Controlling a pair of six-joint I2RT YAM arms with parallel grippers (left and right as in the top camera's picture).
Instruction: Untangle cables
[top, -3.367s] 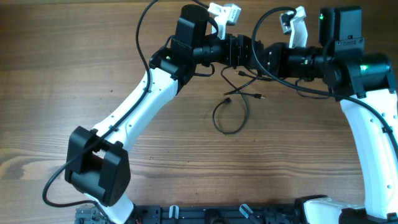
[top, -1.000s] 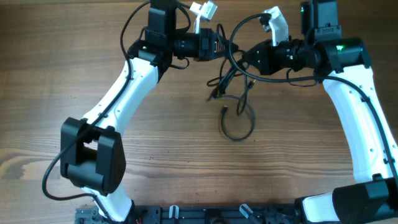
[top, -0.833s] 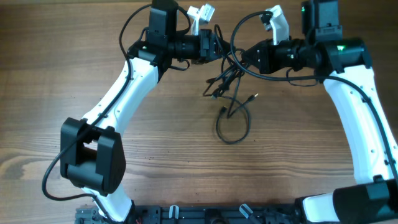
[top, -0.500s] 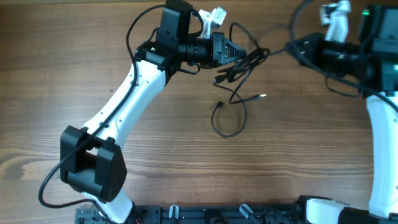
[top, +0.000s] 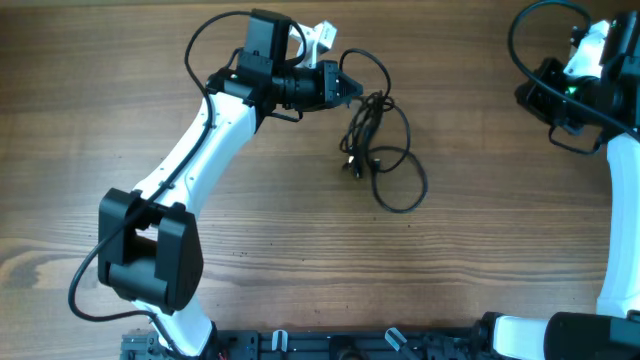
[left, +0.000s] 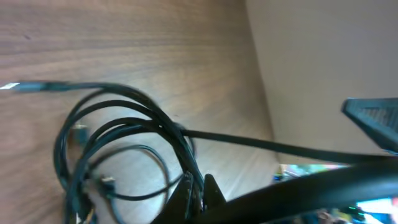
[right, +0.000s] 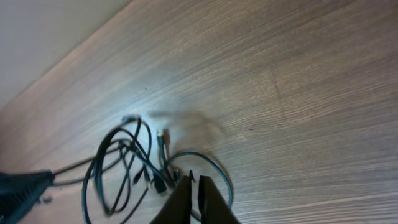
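Note:
The left gripper moves high and back next, then down toward bare tabletop beside the bundle to release. The held piece of cable runs into the tangled bundle, hence this move.
The cables are thin black cords in one tangled bundle hanging from my left gripper over the wooden table, with a loose loop trailing to the lower right. My left gripper is at the bundle's upper left, shut on a strand that runs between its fingertips. In the left wrist view the cables curl below the tips. My right gripper is far off at the right edge, barely open, with nothing between its jaws. From the right wrist view the cables lie well beyond its tips.
The right arm sits in the top right corner with its own thick black wire looping above it. The left arm slants from the lower left up to the bundle. A black rail runs along the front edge.
My right gripper has let go of the cables and drawn back to the far right. The bundle now hangs in the air under my left gripper, and its loop has shifted right.

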